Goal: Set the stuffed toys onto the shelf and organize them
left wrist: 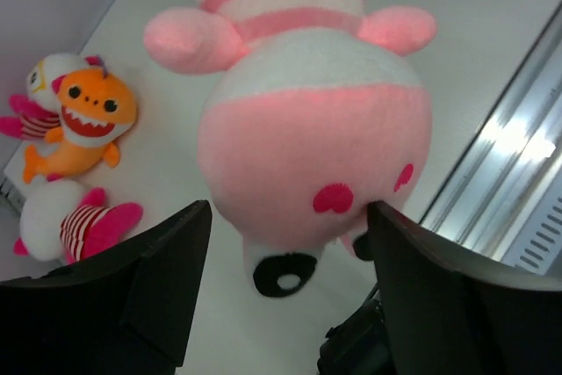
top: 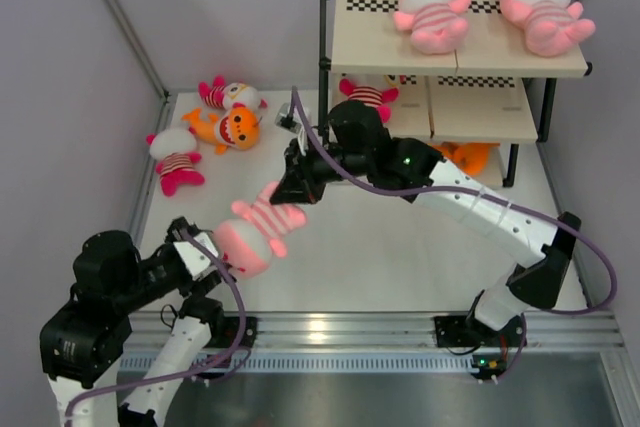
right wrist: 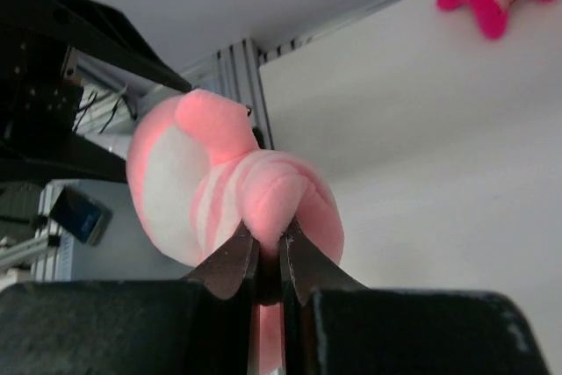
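My right gripper is holding the large toy and will next lift it up and outward to release it on the bare end of the shelf's top board [top: 362, 35], above and outward of the gripper.
A large pale pink toy [top: 258, 232] with a striped belly hangs in the air between both grippers. My right gripper [top: 290, 187] is shut on one of its limbs [right wrist: 281, 195]. My left gripper [top: 215, 252] is open, its jaws standing wide on either side of the toy's head [left wrist: 307, 147]; the right finger [left wrist: 421, 278] touches it. Two more pale pink toys [top: 432, 9] [top: 545, 12] lie on the top board of the shelf [top: 500, 57]. A hot-pink toy [top: 365, 97] lies on the middle tier. An orange toy [top: 468, 155] lies on the bottom tier of the shelf.
At the far left of the table lie a hot-pink toy [top: 228, 94], an orange fish toy [top: 230, 127] and another hot-pink toy [top: 175, 159]. The orange fish [left wrist: 88, 120] also shows in the left wrist view. White walls stand close on both sides.
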You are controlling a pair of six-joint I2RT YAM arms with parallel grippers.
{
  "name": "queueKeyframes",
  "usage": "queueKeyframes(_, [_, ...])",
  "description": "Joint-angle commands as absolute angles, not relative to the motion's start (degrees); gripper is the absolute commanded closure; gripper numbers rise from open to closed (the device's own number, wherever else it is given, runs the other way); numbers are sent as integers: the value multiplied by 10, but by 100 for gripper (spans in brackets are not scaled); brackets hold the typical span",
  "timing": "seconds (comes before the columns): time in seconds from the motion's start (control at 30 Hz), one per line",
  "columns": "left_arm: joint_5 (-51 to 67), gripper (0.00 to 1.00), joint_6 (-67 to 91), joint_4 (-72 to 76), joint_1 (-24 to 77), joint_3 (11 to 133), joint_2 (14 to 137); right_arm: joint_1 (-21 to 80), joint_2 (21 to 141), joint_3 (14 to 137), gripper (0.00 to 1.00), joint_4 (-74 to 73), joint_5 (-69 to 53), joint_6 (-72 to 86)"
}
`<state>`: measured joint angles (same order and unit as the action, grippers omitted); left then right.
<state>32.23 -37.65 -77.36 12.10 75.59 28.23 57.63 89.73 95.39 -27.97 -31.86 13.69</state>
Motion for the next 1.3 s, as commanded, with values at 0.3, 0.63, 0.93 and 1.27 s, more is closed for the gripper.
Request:
queueKeyframes(0.3, [150,8,-191,-577,120,842,299,498,831,1070,100,21,171,342])
queueKeyframes(0.63, [163,9,-196,-577,120,849,302,492,835,984,100,152,540,447])
queueKeyframes(0.93, [179,10,-200,-571,120,838,302,503,889,1005,100,116,626,558])
queueKeyframes(1.27, [175,10,-210,-567,120,827,298,516,969,1125,100,62,747,576])
